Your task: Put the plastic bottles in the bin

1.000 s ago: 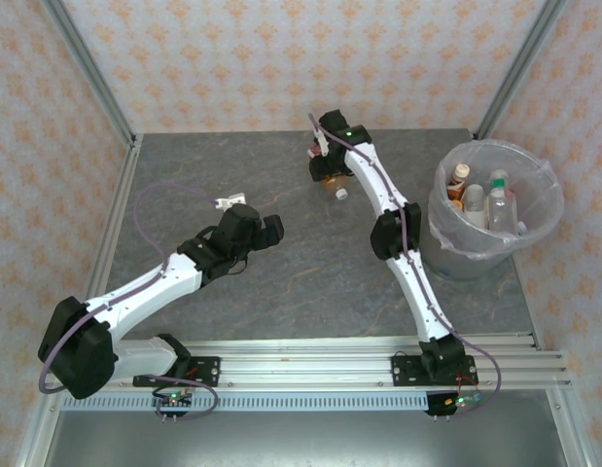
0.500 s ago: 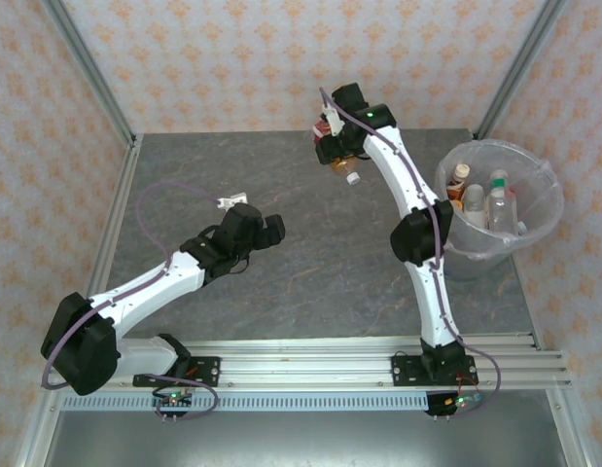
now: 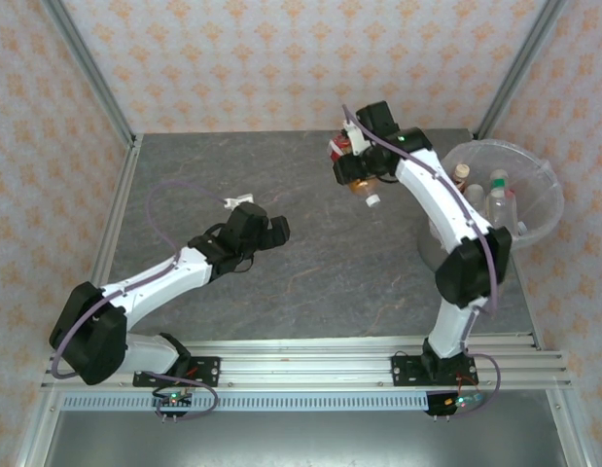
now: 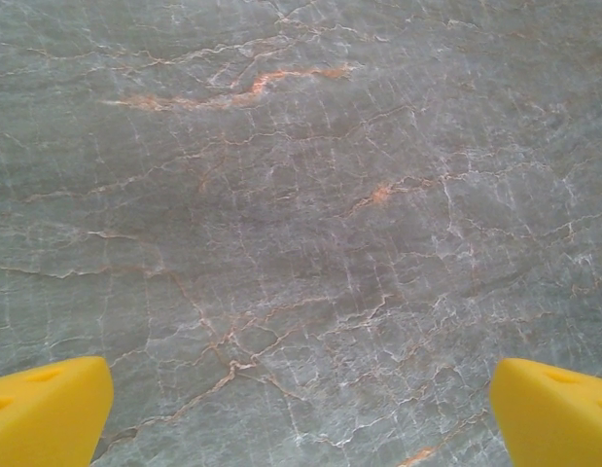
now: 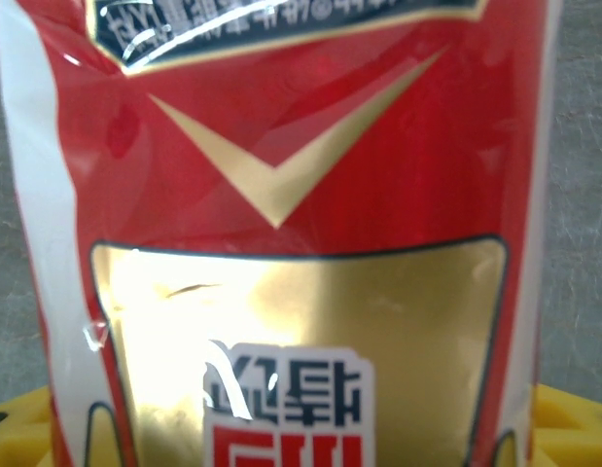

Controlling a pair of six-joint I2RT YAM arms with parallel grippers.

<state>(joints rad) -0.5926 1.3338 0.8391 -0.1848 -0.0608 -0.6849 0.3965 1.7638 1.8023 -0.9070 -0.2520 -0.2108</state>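
Note:
The translucent bin is open at the top and already has plastic bottles in it, so the robot's right gripper needs to carry the red and gold bottle over it next and let go.
My right gripper (image 3: 359, 175) is raised above the back of the table, left of the bin (image 3: 544, 219), and is shut on a plastic bottle (image 3: 364, 185) with a red and gold label and a white cap pointing down. In the right wrist view that bottle's label (image 5: 281, 243) is pressed up close, with yellow fingertips (image 5: 573, 428) at the bottom corners. Several plastic bottles (image 3: 490, 195) lie inside the translucent bin. My left gripper (image 3: 266, 232) hovers open over the bare middle-left of the table; its yellow fingertips (image 4: 48, 418) stand wide apart with nothing between them.
The grey marbled tabletop (image 3: 310, 282) is walled by patterned panels, with metal posts (image 3: 87, 68) at the back corners. An aluminium rail (image 3: 310, 365) runs along the near edge.
My right arm has lifted the bottle and swung it rightward toward the bin. The left arm has shifted only slightly.

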